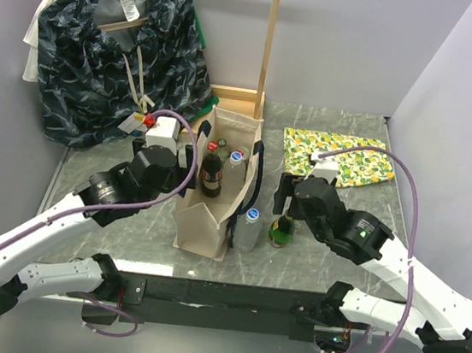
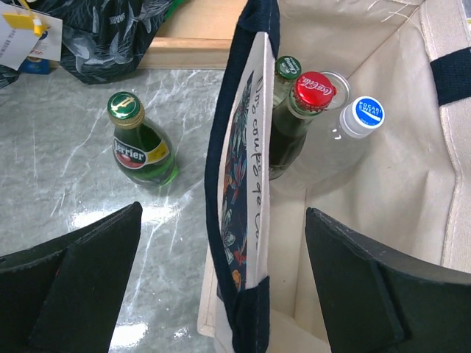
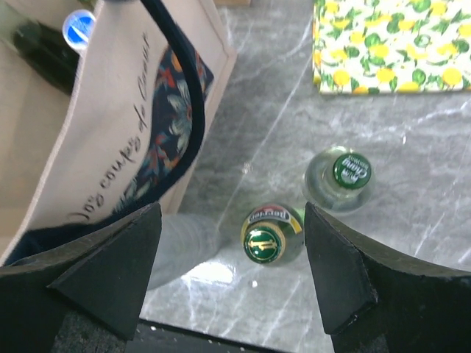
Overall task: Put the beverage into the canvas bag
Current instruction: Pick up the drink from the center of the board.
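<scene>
The robot's right gripper should next move down over the green Perrier bottle's neck (image 1: 285, 222) (image 3: 264, 234) and close there, because the bottle's cap already shows between the open fingers.
The beige canvas bag (image 1: 210, 221) stands upright at mid-table with black straps. Inside it are a red-capped cola bottle (image 2: 314, 90), a clear blue-capped bottle (image 2: 366, 114) and a green-capped bottle (image 2: 288, 68). My left gripper (image 2: 224, 294) is open and straddles the bag's left wall (image 2: 250, 169), one finger inside and one outside. A green Perrier bottle (image 2: 140, 143) stands outside that wall. My right gripper (image 3: 232, 272) is open and empty above another green Perrier bottle (image 3: 268, 235), right of the bag. A clear green-capped bottle (image 3: 346, 176) stands beside it.
A clear blue-capped bottle (image 1: 249, 228) stands against the bag's right side. A lemon-print cloth (image 1: 335, 154) lies at the back right. A dark patterned garment (image 1: 114, 50) hangs at the back left by a wooden frame (image 1: 270, 43).
</scene>
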Robot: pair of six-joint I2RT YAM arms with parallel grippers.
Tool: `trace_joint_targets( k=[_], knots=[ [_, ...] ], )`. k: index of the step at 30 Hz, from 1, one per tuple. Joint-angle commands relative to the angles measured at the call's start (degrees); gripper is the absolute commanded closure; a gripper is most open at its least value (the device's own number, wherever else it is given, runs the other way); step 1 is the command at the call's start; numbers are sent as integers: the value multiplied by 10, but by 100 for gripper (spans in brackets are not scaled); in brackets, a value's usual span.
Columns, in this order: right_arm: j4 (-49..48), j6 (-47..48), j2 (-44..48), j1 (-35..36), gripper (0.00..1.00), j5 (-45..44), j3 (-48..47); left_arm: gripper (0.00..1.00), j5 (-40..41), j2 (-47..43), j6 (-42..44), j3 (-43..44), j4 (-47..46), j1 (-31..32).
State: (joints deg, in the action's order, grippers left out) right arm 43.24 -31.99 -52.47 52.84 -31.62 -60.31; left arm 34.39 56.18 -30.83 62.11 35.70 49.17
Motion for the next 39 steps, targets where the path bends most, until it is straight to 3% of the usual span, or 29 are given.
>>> trace_joint_targets(
  k=[1,9,17,33,36,39],
  knots=[
    [30,-18,-22,-2,15,16,12,4,9,-20,-10,-8,-5,1],
    [32,-60,-50,-2,17,-2,42,4,8,-7,5,-14,-31,1],
    [47,-84,-64,-5,31,3,42,4,1,12,22,-8,-42,1],
    [35,-92,-69,-24,39,18,67,4,-6,3,16,-25,-57,-6],
    [30,-89,-69,-26,47,20,69,4,-8,3,14,-27,-57,-6],
    [26,-86,-65,-27,69,19,68,4,-8,2,13,-28,-57,-7]
  ],
)
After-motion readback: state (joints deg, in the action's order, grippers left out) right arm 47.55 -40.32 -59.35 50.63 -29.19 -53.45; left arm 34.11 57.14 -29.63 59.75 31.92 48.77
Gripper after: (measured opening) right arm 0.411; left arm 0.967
